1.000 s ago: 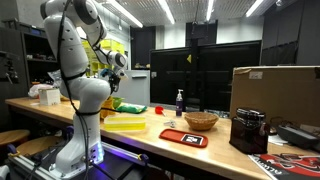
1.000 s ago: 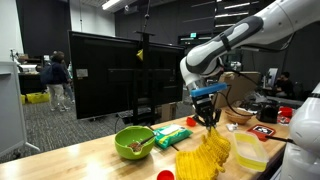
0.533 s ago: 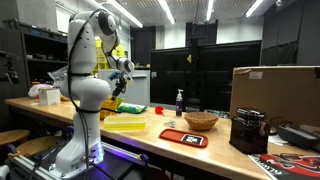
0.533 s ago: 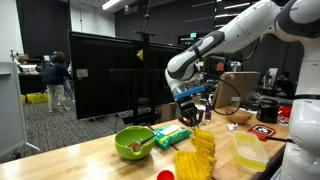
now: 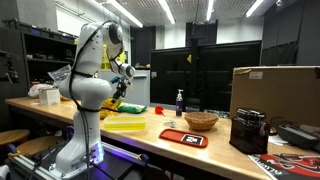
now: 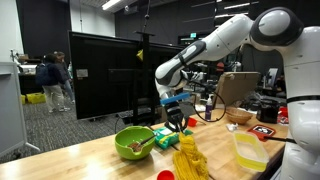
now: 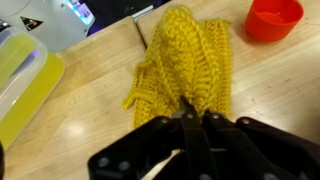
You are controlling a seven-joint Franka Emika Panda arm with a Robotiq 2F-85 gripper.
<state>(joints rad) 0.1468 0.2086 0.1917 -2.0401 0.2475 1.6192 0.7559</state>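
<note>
My gripper moves down toward the tabletop (image 6: 167, 161) (image 7: 246, 58) beside the red cup next and releases the yellow cloth there, since its pinched end still hangs above the wood.
A yellow knitted cloth (image 7: 185, 55) lies bunched on the wooden table, one end drawn up into my gripper (image 7: 192, 108). The black fingers are pressed together and pinch the cloth's near edge. In an exterior view the gripper (image 6: 178, 117) hangs just above the table, and the cloth (image 6: 187, 158) trails down from it onto the wood. In an exterior view the arm (image 5: 95, 70) hides part of the cloth.
A red cup (image 7: 273, 18) stands beside the cloth. A green bowl (image 6: 133, 142) and a green packet (image 6: 170, 134) lie close to the gripper. A clear yellow container (image 6: 248, 150), a woven basket (image 5: 201, 121), a bottle (image 5: 180, 101) and a cardboard box (image 5: 275, 90) stand further along.
The arm has swung along the table towards the green bowl, pulling the yellow cloth with it. The fingers have stayed shut on the cloth.
</note>
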